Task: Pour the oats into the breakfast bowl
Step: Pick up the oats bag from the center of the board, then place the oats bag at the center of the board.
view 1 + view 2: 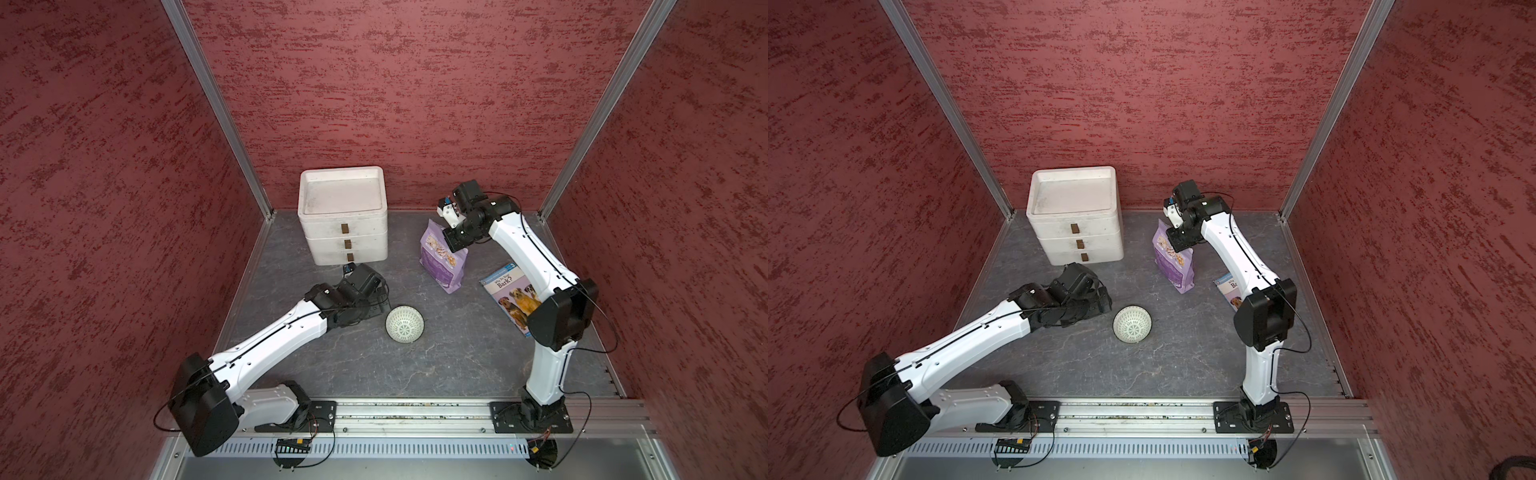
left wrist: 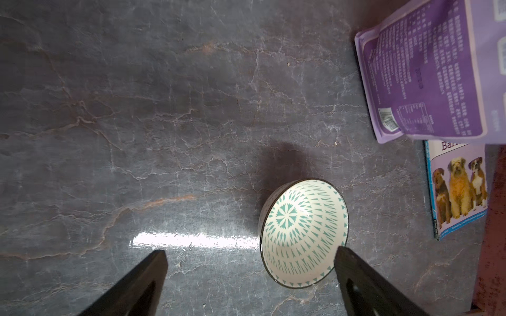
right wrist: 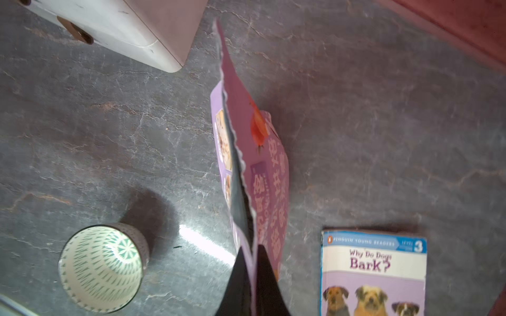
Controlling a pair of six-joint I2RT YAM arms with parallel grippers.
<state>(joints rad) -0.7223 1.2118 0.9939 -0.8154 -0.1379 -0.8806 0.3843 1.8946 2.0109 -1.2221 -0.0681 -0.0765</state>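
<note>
My right gripper will next carry the pouch upright back onto the bare floor between bowl (image 1: 404,324) and book and release its torn edge.
The oats are hidden inside a lavender-purple pouch (image 1: 442,268) (image 1: 1174,266) that stands upright on the grey floor. My right gripper (image 3: 253,249) (image 1: 455,245) is shut on the pouch's torn top edge (image 3: 238,153). The mouth is slightly parted and only a dark inside shows. The breakfast bowl (image 1: 404,324) (image 1: 1132,324) (image 3: 101,266), white with a green pattern, stands upright and empty to the front left of the pouch. My left gripper (image 2: 252,253) (image 1: 374,309) is open just left of the bowl, holding nothing. One fingertip (image 2: 345,257) lies by the bowl's rim (image 2: 304,232).
A white three-drawer box (image 1: 343,216) (image 3: 123,27) stands at the back, behind my left gripper. A blue dog-picture book (image 1: 513,295) (image 3: 373,273) (image 2: 457,188) lies flat to the right of the pouch, partly under my right arm. Red walls enclose three sides.
</note>
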